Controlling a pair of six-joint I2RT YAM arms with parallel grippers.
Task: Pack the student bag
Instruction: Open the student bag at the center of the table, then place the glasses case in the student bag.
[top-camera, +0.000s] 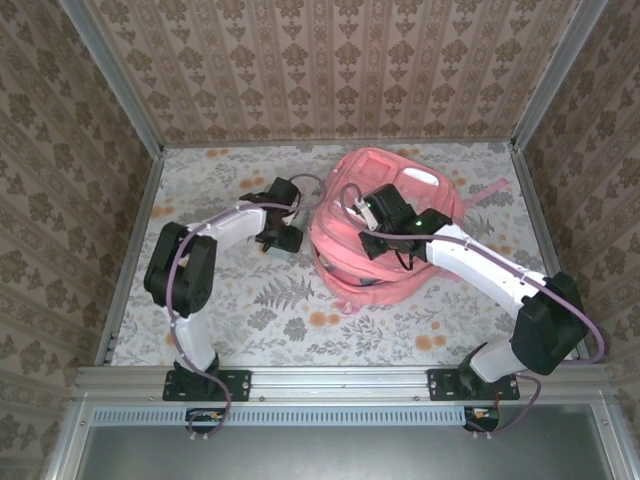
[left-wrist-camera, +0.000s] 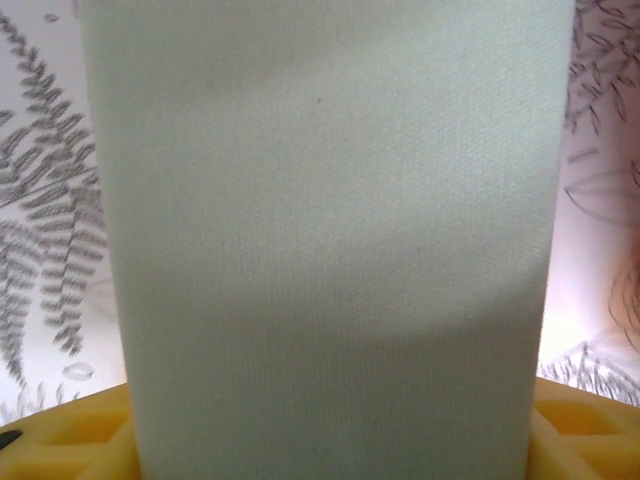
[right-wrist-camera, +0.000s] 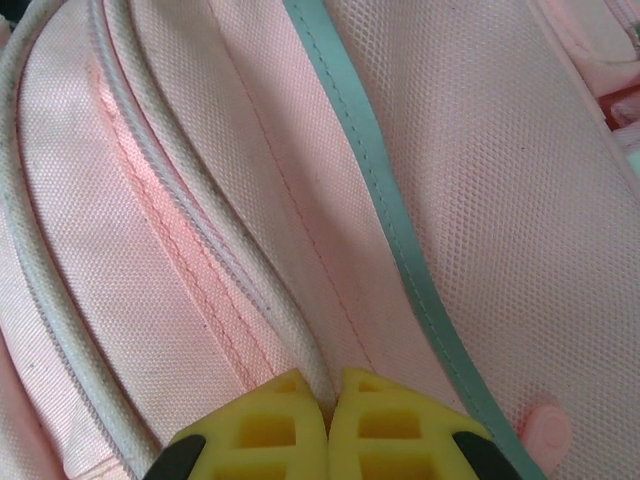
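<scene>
The right gripper draws the pinched piping up and outward over the bag's top (top-camera: 402, 187) next, as the green item is still outside the bag.
The student bag (top-camera: 335, 240), big, soft and pink, lies on the floral table at centre right. Up close its weave (right-wrist-camera: 180, 180) carries white piping (right-wrist-camera: 290, 330) and a pale teal strip (right-wrist-camera: 400, 240). My right gripper (top-camera: 362, 215) rests on the bag's top. In its wrist view, the right gripper (right-wrist-camera: 332, 385) is shut, its yellow fingertips pinching that white piping. Left of the bag, my left gripper (top-camera: 275, 243) is low over a pale green fabric-covered item (left-wrist-camera: 330, 200). The left gripper (left-wrist-camera: 330, 392) has its yellow fingers (left-wrist-camera: 70, 430) against both sides of that item.
The floral tablecloth (top-camera: 280, 300) is walled by patterned panels on three sides. A metal rail (top-camera: 330, 380) runs along the near edge by the arm bases. A pink strap (top-camera: 490, 190) trails off the bag to the right.
</scene>
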